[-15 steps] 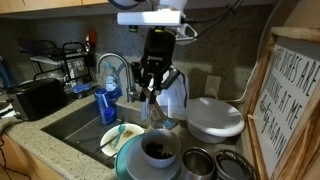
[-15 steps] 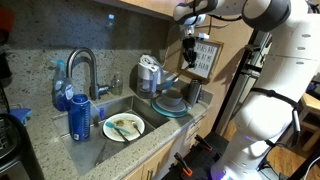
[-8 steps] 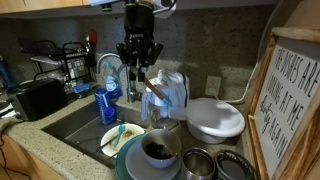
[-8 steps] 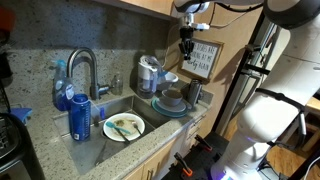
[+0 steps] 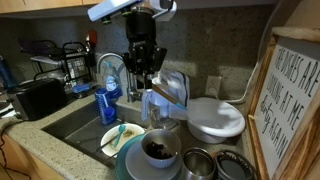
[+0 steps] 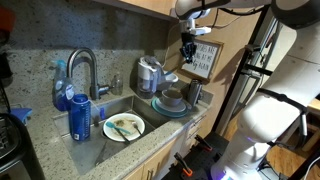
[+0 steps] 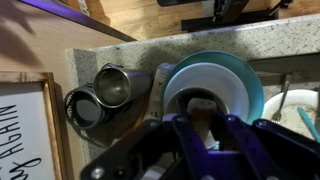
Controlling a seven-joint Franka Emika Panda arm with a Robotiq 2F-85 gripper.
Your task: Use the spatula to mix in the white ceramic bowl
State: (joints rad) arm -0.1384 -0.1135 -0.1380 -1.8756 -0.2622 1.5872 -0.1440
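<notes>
Next, my gripper moves down and outward past the bowl, toward the white lid and metal cups, to release the spatula, which still hangs high above the counter.
The white ceramic bowl (image 5: 160, 150) stands on a teal plate (image 5: 126, 160) on the counter right of the sink; both exterior views show it (image 6: 172, 99). My gripper (image 5: 143, 72) hangs well above and slightly left of it, shut on a light wooden spatula (image 5: 162, 98) whose blade slants down to the right, above the bowl. In the wrist view my gripper (image 7: 207, 125) grips the spatula (image 7: 201, 108) directly over the bowl (image 7: 232, 92) and the teal plate (image 7: 254, 76). The spatula tip is clear of the bowl.
A sink with a faucet (image 5: 112, 66), a blue bottle (image 5: 108, 100) and a plate with utensils (image 5: 118, 136) lies left. Metal cups (image 7: 112, 85) and a framed sign (image 5: 295, 100) stand right of the bowl. A white basin (image 5: 215, 118) and a pitcher (image 5: 154, 101) stand behind.
My gripper rose slightly with the spatula and shifted a little sideways, staying high above the bowl.
</notes>
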